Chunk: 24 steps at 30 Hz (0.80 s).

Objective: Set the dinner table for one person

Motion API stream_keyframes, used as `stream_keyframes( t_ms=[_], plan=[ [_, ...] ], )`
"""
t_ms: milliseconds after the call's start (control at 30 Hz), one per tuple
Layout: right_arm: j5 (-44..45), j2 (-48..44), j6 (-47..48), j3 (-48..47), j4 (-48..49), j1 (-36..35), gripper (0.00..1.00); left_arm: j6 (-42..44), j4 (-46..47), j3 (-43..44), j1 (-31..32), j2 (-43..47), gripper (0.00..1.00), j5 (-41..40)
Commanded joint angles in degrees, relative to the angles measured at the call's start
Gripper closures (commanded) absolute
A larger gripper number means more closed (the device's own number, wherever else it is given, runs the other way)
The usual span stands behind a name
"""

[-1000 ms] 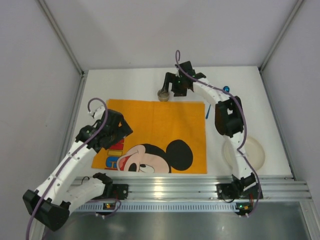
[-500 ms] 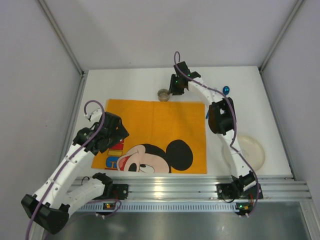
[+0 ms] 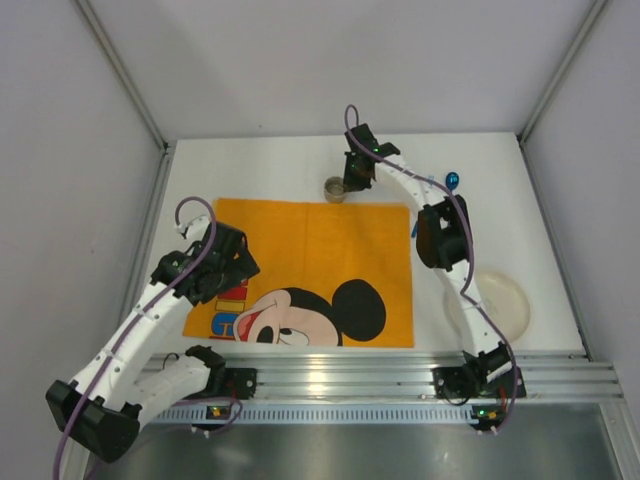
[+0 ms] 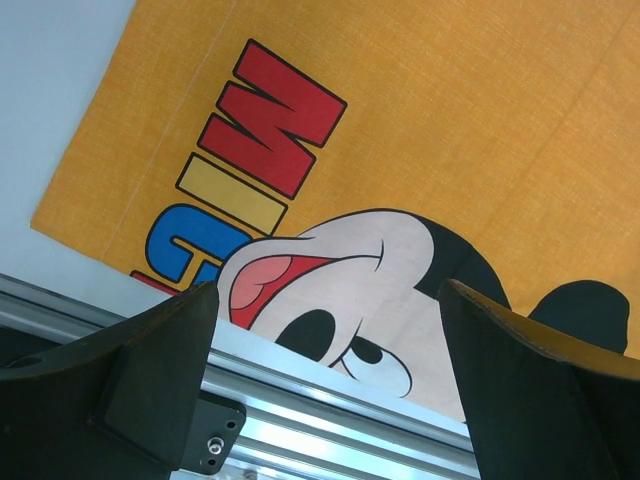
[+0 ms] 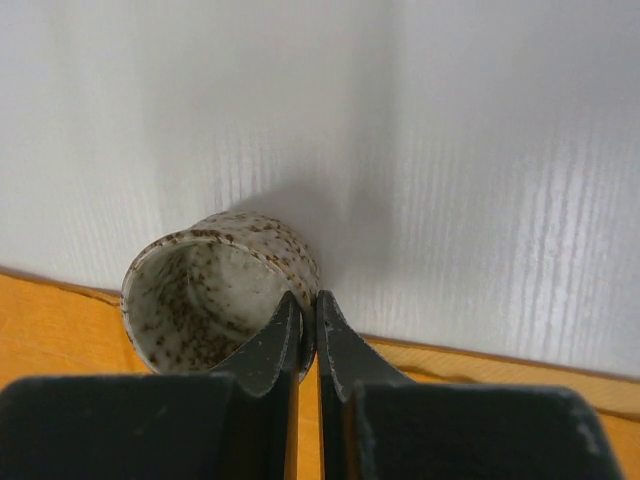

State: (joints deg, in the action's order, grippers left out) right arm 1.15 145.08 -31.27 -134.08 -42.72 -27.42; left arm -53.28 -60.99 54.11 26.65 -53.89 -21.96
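Note:
My right gripper lifts the cup [image 3: 335, 188] next, then carries it back and down onto the placemat's far corner [image 3: 393, 218] beside the blue item.
A speckled stoneware cup [image 3: 335, 188] [image 5: 200, 290] stands on the white dinner table [image 3: 250, 165] [image 5: 450, 150], just past the far edge of the orange Mickey Mouse placemat [image 3: 320, 250] [image 4: 450, 120]. My right gripper [image 3: 348, 184] [image 5: 308, 300] is shut on the cup's wall, one finger inside the rim and one outside. Over the placemat's near left part hovers my left gripper [image 3: 232, 270] [image 4: 328, 290], open, with nothing between its fingers.
A white plate [image 3: 510, 305] lies at the right, partly under the right arm. A blue-ended utensil [image 3: 452, 180] lies near the far right, and another blue item [image 3: 413, 225] beside the placemat's right edge. The aluminium rail [image 3: 380, 370] [image 4: 330, 400] runs along the near edge.
My right gripper has come down at the cup and closed on its wall; the cup shifted slightly right. The left arm has barely shifted and stays open.

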Motion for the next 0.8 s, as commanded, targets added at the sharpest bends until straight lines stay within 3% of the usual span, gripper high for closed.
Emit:
stream_keyframes(
  t_ms=[0, 200, 333, 433, 733, 767],
  plan=[
    [3.9, -13.4, 2.6, 1.7, 0.8, 1.0, 1.0, 2.0, 2.2, 1.6, -0.2, 0.5, 0.04, -0.3],
    [6.5, -26.0, 6.1, 17.6, 1.5, 1.7, 1.0, 2.8, 3.0, 0.3, -0.2, 1.2, 0.05, -1.0],
    [6.7, -33.8, 4.4, 36.8, 5.4, 1.7, 1.0, 3.3, 3.9, -0.5, -0.2, 1.2, 0.05, -0.5],
    [6.9, -37.1, 3.8, 45.2, 8.3, 1.7, 1.0, 3.4, 4.9, -1.0, -0.2, 1.4, 0.05, 0.2],
    [7.2, -35.0, 3.1, 50.2, 13.4, 1.8, 1.0, 4.1, 5.0, -2.1, -0.3, 2.2, 0.05, 2.0],
    [7.4, -34.9, 3.1, 50.2, 13.5, 1.8, 0.95, 4.2, 4.7, -2.1, -0.2, 2.4, 0.05, 1.9]
  ],
)
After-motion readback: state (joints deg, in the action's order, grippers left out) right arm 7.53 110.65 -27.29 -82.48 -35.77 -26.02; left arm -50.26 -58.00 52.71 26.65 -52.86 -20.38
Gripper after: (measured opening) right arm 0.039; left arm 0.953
